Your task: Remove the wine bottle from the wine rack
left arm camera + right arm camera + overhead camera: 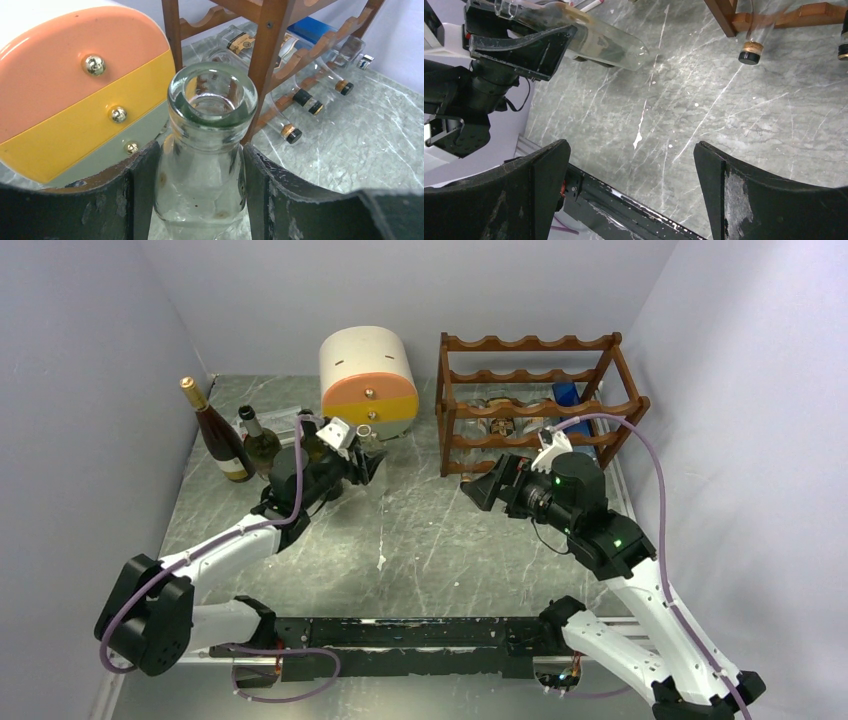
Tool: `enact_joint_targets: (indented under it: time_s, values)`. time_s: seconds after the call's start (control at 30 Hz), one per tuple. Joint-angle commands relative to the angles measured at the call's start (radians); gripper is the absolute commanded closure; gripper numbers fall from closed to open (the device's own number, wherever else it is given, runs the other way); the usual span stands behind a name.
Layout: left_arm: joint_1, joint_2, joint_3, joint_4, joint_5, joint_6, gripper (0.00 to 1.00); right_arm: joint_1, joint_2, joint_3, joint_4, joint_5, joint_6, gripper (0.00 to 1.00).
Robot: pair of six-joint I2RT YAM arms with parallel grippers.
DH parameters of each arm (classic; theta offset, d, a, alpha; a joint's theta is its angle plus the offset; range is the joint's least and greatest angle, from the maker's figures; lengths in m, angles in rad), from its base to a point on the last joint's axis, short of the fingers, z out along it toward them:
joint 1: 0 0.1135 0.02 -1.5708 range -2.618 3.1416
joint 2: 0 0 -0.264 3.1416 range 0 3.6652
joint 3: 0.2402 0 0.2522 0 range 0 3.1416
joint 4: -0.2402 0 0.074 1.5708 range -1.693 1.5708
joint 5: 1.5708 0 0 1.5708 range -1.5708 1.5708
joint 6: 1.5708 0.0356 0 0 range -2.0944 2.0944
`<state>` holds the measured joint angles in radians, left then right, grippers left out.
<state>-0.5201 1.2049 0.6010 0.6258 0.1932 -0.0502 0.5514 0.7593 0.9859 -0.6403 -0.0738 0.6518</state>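
Note:
I will next lower the clear glass wine bottle with my left gripper onto the empty table in front of the drawer unit, and then I will release the bottle's neck.
The dark reddish-brown wine rack stands at the back right, with several bottles lying in its lowest tier. My left gripper is in front of the drawer unit, left of the rack. It is shut on the neck of a clear glass wine bottle with an open mouth, held off the rack. The right wrist view shows this bottle tilted above the table. My right gripper is open and empty, just in front of the rack's left end.
A cream-and-orange drawer unit stands left of the rack. Two upright bottles stand at the back left by the wall. A capped bottle neck sticks out of the rack near my right gripper. Walls enclose three sides.

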Motion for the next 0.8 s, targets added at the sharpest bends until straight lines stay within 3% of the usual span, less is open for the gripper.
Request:
enact_joint_targets:
  time_s: [0.0,0.27,0.53,0.77]
  values:
    - [0.038,0.028,-0.007,0.164,0.072,-0.005,0.93,0.002,-0.002,-0.008,0.022,0.018,0.002,0.00]
    - [0.061,0.080,0.019,0.125,0.082,-0.010,0.93,0.003,0.002,-0.013,0.010,0.015,0.000,0.00]
    - [0.061,0.085,0.050,0.042,0.056,-0.058,0.62,0.002,-0.002,0.049,-0.040,0.029,-0.013,0.00]
    - [0.061,0.107,0.056,0.024,0.025,-0.062,0.51,0.002,-0.027,0.035,-0.042,0.037,-0.005,0.00]
